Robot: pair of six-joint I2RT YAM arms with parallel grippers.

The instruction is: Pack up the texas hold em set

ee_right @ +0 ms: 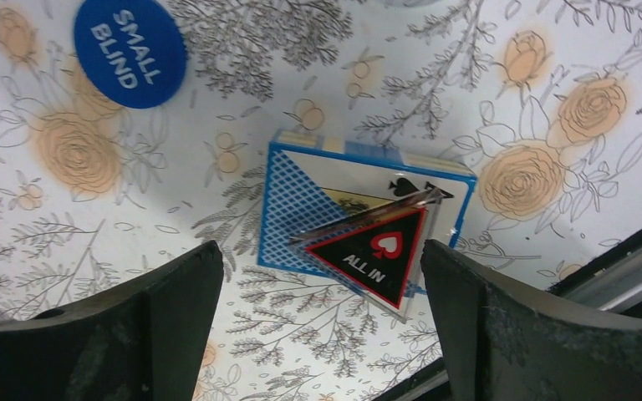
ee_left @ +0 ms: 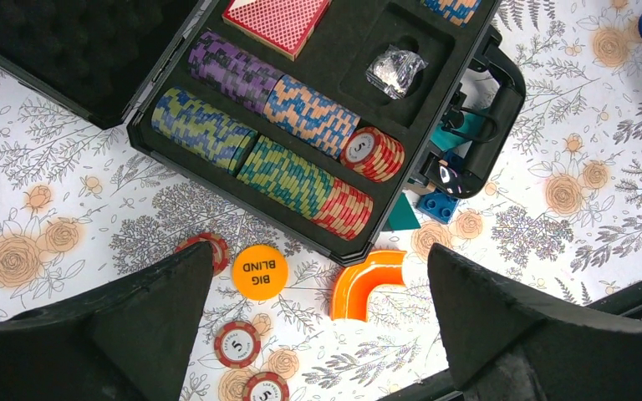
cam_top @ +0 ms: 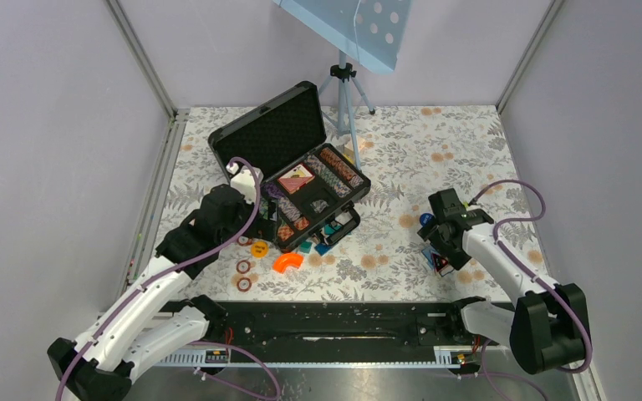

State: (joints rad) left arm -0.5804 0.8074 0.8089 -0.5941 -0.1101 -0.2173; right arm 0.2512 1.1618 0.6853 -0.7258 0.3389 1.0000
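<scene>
The triangular ALL IN token (cam_top: 440, 263) (ee_right: 376, 251) lies uncovered atop the blue card deck. My right gripper lowers around the token's tip and opposite edge next and closes.
The black briefcase (cam_top: 272, 134) lies open at the back left of the table. Its tray (ee_left: 146, 138) holds rows of striped chips (ee_left: 288, 175), a red card deck (ee_left: 277, 21) and a small clear packet (ee_left: 394, 71). On the cloth in front lie an orange BIG BLIND disc (ee_left: 259, 271) and loose red chips (ee_left: 236, 343). My left gripper (ee_left: 319, 251) hangs open above them, holding nothing. At the right, a blue card deck (ee_right: 301, 200) carries a triangular ALL IN token (ee_right: 376, 251), with a blue SMALL BLIND disc (ee_right: 129, 52) nearby. My right gripper (ee_right: 319, 246) is open over the deck.
An orange curved plastic piece (ee_left: 359, 288) lies by the case's front corner, with a blue block (ee_left: 439, 206) and a teal block (ee_left: 403, 215) under the case handle (ee_left: 501, 109). A tripod (cam_top: 344, 92) stands behind the case. The black rail (cam_top: 326, 322) runs along the near edge.
</scene>
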